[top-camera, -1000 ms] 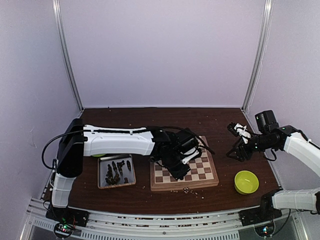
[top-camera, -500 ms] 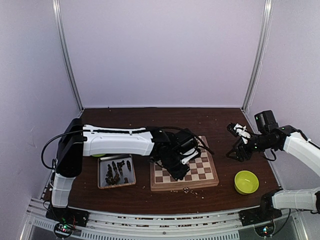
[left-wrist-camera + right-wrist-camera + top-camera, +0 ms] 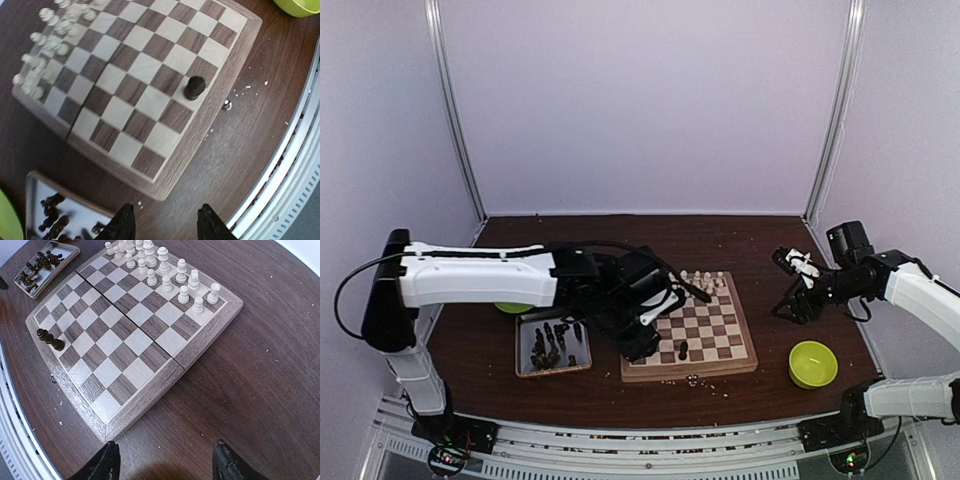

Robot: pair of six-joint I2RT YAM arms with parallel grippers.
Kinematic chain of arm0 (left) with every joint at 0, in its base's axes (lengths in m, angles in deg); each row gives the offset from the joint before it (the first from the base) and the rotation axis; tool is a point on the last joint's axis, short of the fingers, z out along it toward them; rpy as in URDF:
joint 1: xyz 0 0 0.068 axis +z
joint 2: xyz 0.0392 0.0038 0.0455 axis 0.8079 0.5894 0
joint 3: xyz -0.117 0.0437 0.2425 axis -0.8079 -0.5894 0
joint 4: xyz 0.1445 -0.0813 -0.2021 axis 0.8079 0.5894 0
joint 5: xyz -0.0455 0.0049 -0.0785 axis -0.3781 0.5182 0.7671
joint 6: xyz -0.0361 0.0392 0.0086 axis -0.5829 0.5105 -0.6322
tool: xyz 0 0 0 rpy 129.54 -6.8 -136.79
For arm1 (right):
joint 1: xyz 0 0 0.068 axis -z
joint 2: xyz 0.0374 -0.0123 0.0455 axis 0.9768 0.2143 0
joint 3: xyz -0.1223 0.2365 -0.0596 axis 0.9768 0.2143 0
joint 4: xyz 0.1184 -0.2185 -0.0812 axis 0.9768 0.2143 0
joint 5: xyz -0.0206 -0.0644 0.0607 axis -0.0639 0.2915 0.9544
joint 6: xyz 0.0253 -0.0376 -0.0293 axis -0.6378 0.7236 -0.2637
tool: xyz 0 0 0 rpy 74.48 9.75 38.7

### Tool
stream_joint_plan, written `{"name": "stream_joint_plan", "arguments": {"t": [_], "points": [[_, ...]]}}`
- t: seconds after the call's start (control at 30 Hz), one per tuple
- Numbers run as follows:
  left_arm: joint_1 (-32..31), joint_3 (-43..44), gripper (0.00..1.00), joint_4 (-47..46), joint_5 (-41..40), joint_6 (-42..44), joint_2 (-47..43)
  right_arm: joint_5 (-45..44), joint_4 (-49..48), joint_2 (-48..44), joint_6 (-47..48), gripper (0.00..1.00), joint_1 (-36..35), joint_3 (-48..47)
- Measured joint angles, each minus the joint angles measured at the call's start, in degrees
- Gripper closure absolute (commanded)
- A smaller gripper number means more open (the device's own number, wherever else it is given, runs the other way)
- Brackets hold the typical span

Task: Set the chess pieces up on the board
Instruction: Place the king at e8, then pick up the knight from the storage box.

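Observation:
Next, my left gripper will swing down empty to the dark piece by the tray's far board-side corner point(image 3: 577, 330) point(image 3: 54, 199), since it lies below, to the left in the top view.
The board point(image 3: 705, 328) lies at mid table. One dark chess piece point(image 3: 682, 350) stands on a square in its near rows, and also shows in the left wrist view point(image 3: 194, 87) and the right wrist view point(image 3: 50, 338). Several more dark pieces point(image 3: 550, 343) lie in the silver tray point(image 3: 524, 368) left of the board. My left gripper point(image 3: 640, 345) hangs open and empty over the board's near left corner point(image 3: 167, 222). My right gripper point(image 3: 788, 285) is open and empty, raised right of the board point(image 3: 162, 460).
Cream chessmen point(image 3: 705, 280) stand along the board's far rows point(image 3: 160, 265). A green bowl point(image 3: 812, 363) sits near right of the board. Another green object point(image 3: 510, 307) shows partly under the left arm. Small crumbs point(image 3: 695, 380) lie before the board. A metal rail point(image 3: 295, 175) runs along the near edge.
My left arm has drawn back leftward over the board, gripper open. A dark piece now stands uncovered on the board. The right arm has barely moved.

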Motion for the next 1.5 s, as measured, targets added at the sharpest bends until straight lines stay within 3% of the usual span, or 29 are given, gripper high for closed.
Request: {"name": "stream_joint_plan", "arguments": {"t": [0.2,0.43,0.7,0.93,1.27,1.5], "points": [[3.1,-12.5,0.59,1.2,-7.4,-4.1,-14.8,0.0,0.0,1.0,0.1,0.37,0.0,0.0],[15.7,-22.1,0.65,1.4,-12.3,-6.9,-18.8,-0.6,0.0,3.4,0.2,0.37,0.0,0.0],[22.6,-22.7,0.72,-2.1,-11.9,-5.7,-17.6,-1.6,0.0,3.5,0.3,0.37,0.0,0.0],[26.9,-21.5,0.74,-4.2,-8.7,-3.2,-11.0,-2.1,0.0,3.5,0.3,0.37,0.0,0.0],[28.7,-18.2,0.71,-5.4,-4.4,0.2,-5.2,-2.2,0.0,3.5,1.0,0.37,0.0,0.0],[28.7,-18.2,0.60,-7.0,2.2,1.8,-6.3,-2.2,0.0,3.5,1.2,0.37,0.0,0.0]]}}
